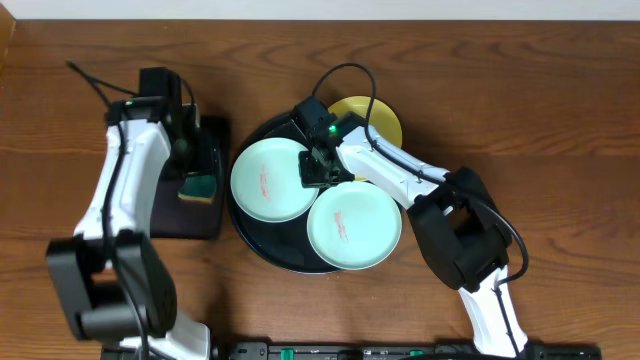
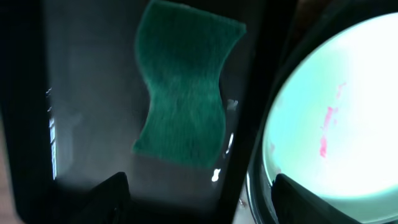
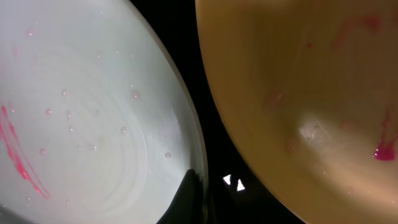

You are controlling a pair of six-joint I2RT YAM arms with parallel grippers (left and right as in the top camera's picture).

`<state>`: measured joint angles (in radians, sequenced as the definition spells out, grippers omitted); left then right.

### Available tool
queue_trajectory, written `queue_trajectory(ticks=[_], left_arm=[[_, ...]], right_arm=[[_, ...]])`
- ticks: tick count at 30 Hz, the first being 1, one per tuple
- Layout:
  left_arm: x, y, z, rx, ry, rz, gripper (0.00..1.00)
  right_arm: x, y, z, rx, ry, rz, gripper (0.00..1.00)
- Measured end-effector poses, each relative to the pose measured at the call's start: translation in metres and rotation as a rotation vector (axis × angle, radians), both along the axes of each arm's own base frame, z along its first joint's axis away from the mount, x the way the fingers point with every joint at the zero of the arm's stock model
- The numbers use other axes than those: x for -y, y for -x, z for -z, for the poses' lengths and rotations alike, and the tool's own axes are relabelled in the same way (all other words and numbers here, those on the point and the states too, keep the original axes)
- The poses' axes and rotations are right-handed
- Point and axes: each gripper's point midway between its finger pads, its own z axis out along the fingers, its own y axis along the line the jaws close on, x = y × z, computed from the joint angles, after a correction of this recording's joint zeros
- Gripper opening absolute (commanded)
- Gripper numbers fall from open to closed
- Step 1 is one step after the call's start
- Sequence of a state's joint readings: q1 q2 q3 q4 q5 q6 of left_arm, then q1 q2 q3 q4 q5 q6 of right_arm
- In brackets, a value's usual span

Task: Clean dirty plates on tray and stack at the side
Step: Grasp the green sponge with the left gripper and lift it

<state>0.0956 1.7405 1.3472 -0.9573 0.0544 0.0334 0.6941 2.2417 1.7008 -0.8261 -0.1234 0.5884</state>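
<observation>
The left gripper lowers over the near part of the green sponge (image 2: pixel 183 93) in the rectangular tray next, then closes one finger on either side.
The round black tray (image 1: pixel 262 250) holds two mint-green plates, one at the left (image 1: pixel 265 180) and one at the front (image 1: pixel 352 225), both with red smears. A yellow plate (image 1: pixel 385 120) lies at the back right, partly hidden by my right arm. My right gripper (image 1: pixel 318 168) is at the left plate's right edge. In the right wrist view one finger (image 3: pixel 189 199) rests on that plate's (image 3: pixel 81 112) rim beside the yellow plate (image 3: pixel 311 93), and the other finger is hidden. My left gripper (image 2: pixel 199 199) is open above a green sponge (image 2: pixel 183 93).
The sponge (image 1: pixel 198 187) lies in a smaller rectangular black tray (image 1: pixel 190 220) left of the round tray. The left mint plate (image 2: pixel 336 112) shows at the right of the left wrist view. Brown wooden table (image 1: pixel 540 100) surrounds both trays.
</observation>
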Motion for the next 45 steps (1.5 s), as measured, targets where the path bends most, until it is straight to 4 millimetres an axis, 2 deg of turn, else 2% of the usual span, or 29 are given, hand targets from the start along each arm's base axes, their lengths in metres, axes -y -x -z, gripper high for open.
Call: queue_trajectory(ticks=[7, 11, 14, 16, 19, 20, 28, 31, 34, 41, 43, 45], left_arm=[[-0.01, -0.011, 0.045, -0.065, 0.009, 0.051, 0.65], [-0.015, -0.014, 0.062, -0.081, 0.029, 0.066, 0.61], [-0.014, -0.018, 0.076, -0.09, 0.044, 0.084, 0.47], [-0.013, -0.019, 0.083, -0.098, 0.046, 0.091, 0.31], [-0.014, -0.019, 0.086, -0.102, 0.045, 0.1, 0.11], [-0.014, -0.019, 0.086, -0.101, 0.045, 0.101, 0.08], [-0.014, -0.019, 0.085, -0.101, 0.045, 0.096, 0.07], [-0.013, -0.016, 0.079, -0.102, 0.046, 0.093, 0.07], [-0.013, -0.018, 0.062, -0.064, 0.042, 0.086, 0.07], [-0.013, -0.024, -0.019, 0.138, 0.018, 0.037, 0.07], [-0.013, -0.023, -0.03, 0.163, 0.017, 0.025, 0.07], [-0.013, -0.023, -0.034, 0.167, 0.019, 0.006, 0.07]], right_arm=[[0.0, 0.0, 0.0, 0.0, 0.0, 0.0, 0.01], [0.0, 0.0, 0.0, 0.0, 0.0, 0.0, 0.01], [0.0, 0.0, 0.0, 0.0, 0.0, 0.0, 0.01], [0.0, 0.0, 0.0, 0.0, 0.0, 0.0, 0.01], [0.0, 0.0, 0.0, 0.0, 0.0, 0.0, 0.01], [0.0, 0.0, 0.0, 0.0, 0.0, 0.0, 0.01], [0.0, 0.0, 0.0, 0.0, 0.0, 0.0, 0.01], [0.0, 0.0, 0.0, 0.0, 0.0, 0.0, 0.01], [0.0, 0.0, 0.0, 0.0, 0.0, 0.0, 0.01], [0.0, 0.0, 0.0, -0.001, -0.001, -0.001, 0.01], [0.0, 0.0, 0.0, -0.001, -0.001, -0.001, 0.01], [0.0, 0.0, 0.0, -0.001, -0.001, -0.001, 0.01]])
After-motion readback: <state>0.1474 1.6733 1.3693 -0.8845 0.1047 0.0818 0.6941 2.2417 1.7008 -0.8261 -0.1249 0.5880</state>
